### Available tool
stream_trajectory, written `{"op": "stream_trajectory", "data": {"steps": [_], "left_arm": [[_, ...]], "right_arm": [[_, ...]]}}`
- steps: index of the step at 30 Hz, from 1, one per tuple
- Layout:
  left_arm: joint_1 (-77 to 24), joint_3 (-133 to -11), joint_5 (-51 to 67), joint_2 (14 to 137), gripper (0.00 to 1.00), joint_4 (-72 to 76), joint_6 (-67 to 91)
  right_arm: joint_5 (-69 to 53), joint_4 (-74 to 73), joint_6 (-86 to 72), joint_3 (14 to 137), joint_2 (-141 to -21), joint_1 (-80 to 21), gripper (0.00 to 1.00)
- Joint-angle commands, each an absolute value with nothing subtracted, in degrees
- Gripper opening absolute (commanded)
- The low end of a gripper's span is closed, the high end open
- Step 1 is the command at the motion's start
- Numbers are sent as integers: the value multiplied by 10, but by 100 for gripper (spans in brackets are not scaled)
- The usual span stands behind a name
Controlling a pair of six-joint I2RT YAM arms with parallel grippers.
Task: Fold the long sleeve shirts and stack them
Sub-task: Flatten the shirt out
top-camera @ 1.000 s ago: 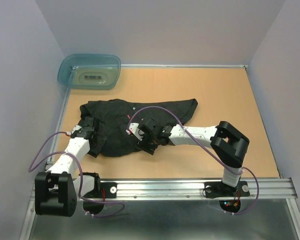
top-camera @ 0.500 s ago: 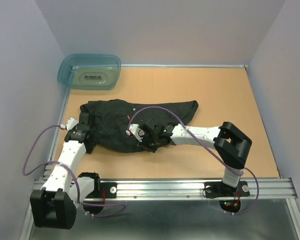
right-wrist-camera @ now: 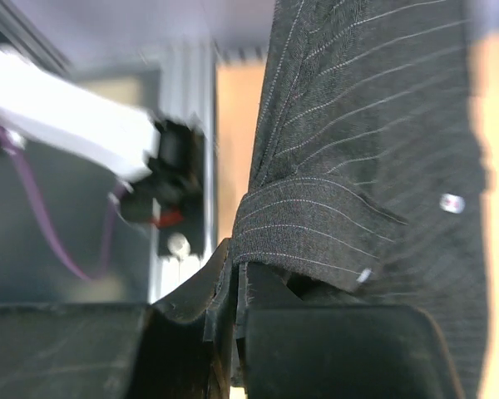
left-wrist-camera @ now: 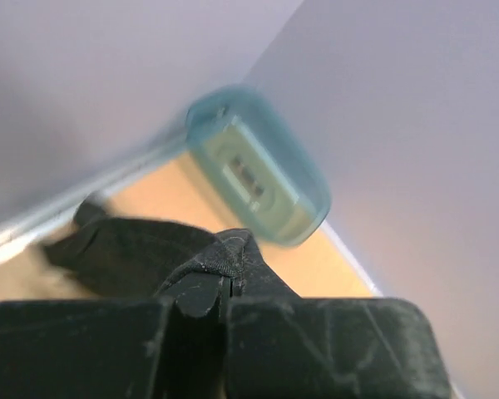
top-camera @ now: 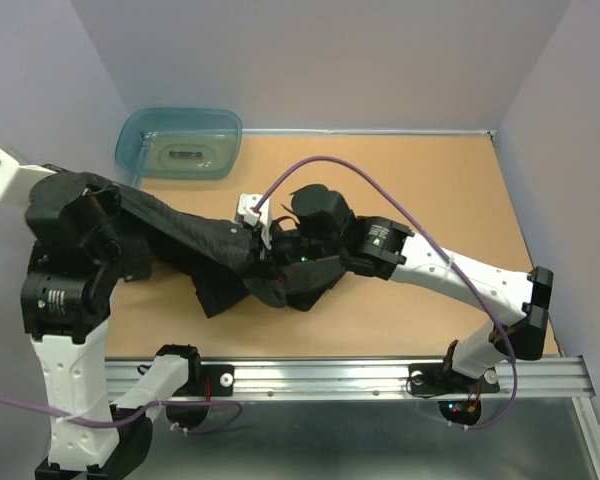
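The left gripper swings over and down to release the shirt's fold next. Bare tabletop [top-camera: 288, 178] [left-wrist-camera: 328, 274] beside the tub lies below it, to its right in the top view.
The black pinstriped long sleeve shirt [top-camera: 195, 235] is lifted off the table and stretched between both grippers, its lower folds drooping to the tabletop near the middle. My left gripper [top-camera: 115, 205] is raised high at the left, shut on a bunched edge of the shirt [left-wrist-camera: 220, 258]. My right gripper [top-camera: 270, 255] is near the table's middle, shut on a hemmed edge of the shirt [right-wrist-camera: 316, 224]. In the right wrist view a pale button [right-wrist-camera: 452, 202] shows on the cloth. Both pairs of jaws are pressed together on fabric.
A translucent teal tub [top-camera: 180, 142] stands at the back left corner and shows in the left wrist view as the tub [left-wrist-camera: 258, 179]. The wooden table [top-camera: 430, 200] is walled on three sides. A metal rail [top-camera: 330, 375] runs along the near edge.
Both grippers closed on the shirt and lifted it. The left arm swung up and to the left; the right arm stretched left, pulling the cloth off the table.
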State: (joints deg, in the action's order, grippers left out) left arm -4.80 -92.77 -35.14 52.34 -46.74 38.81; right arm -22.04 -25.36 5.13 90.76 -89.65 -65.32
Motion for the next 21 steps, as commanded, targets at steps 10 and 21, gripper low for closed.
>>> {"op": "stream_trajectory", "data": {"steps": [10,21], "left_arm": [[-45,-1169,-233,645,0,-220,157],[-300,-1056,-299,851,1,-64,18]], "right_arm": [[-147,-290,-69,1044,-815,-655,1],[192,-291,-173,905,-757,-627,1]]}}
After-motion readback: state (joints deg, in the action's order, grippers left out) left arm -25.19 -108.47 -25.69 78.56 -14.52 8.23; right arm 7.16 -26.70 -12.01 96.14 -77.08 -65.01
